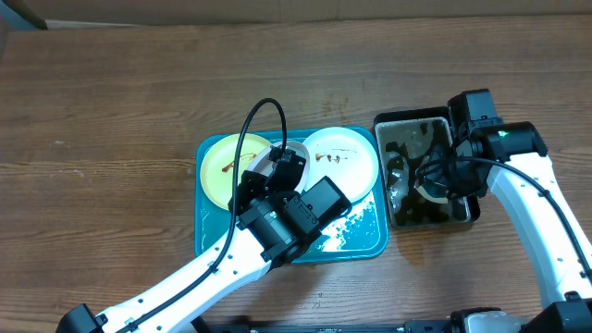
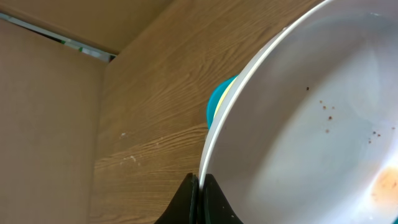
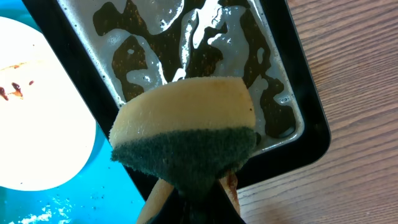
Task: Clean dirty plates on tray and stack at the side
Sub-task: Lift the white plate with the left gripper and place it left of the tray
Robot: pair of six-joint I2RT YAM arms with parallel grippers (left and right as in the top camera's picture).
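The robot should swing its left gripper to the left in the overhead view next, then lower the plate and let it go, because clear table lies there beside the teal tray.
The teal tray (image 1: 211, 231) holds a pale yellow plate (image 1: 225, 166) on its left and a white plate (image 1: 344, 159) on its right, both streaked with brown smears. My left gripper (image 2: 199, 182) is shut on the rim of another white plate (image 2: 298, 124), which is tilted up and carries small brown specks. In the overhead view that gripper (image 1: 277, 168) sits between the two lying plates, and my arm hides most of the held plate. My right gripper (image 3: 198, 190) is shut on a yellow and green sponge (image 3: 186, 124) over the black water tray (image 3: 305, 134).
The black tray (image 1: 381, 129) of murky water stands against the teal tray's right side. Wet foam (image 1: 356, 229) lies in the teal tray's front right corner. Bare wooden table (image 1: 111, 111) surrounds both trays. A cardboard wall (image 2: 43, 124) rises at the table's edge.
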